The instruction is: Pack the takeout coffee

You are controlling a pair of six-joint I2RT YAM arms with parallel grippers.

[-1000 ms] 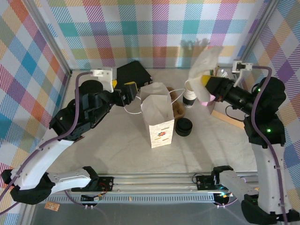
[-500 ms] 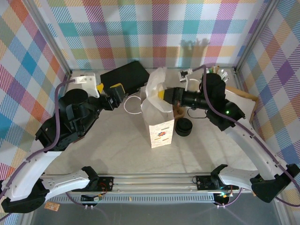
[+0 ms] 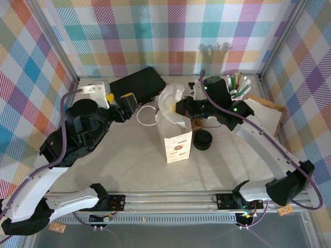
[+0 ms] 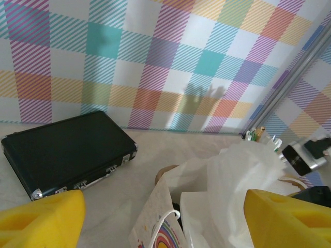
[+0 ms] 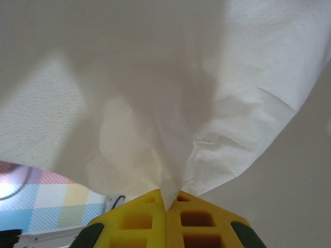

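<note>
My right gripper tilts downward next and brings the napkin [image 3: 169, 98] down into the bag's opening [image 3: 169, 128], then releases the napkin's corner.
A white paper bag [image 3: 178, 140] with a rainbow print stands upright mid-table, its mouth open [image 4: 158, 217]. My right gripper [image 3: 178, 107] is shut on a corner of a white paper napkin [image 3: 169, 98] and holds it over the bag's mouth. In the right wrist view the napkin [image 5: 155, 98] spreads out from my pinched yellow jaws [image 5: 166, 199]. My left gripper [image 3: 121, 101] hangs open to the left of the bag, apart from it, with nothing between its yellow fingers [image 4: 41, 219]. The napkin [image 4: 243, 173] drapes over the bag's mouth. The takeout coffee is hidden.
A black case [image 3: 137, 82] lies at the back left. A low stack of black lids [image 3: 202, 139] sits right of the bag, with a brown round thing [image 3: 196, 124] behind it. A pink cup of sticks and straws [image 3: 237, 85] and flat sheets [image 3: 266, 108] stand at the back right.
My right arm has swung left from the pink cup, carrying the napkin to the bag's mouth. My left gripper has drawn back a little from the bag, still open.
</note>
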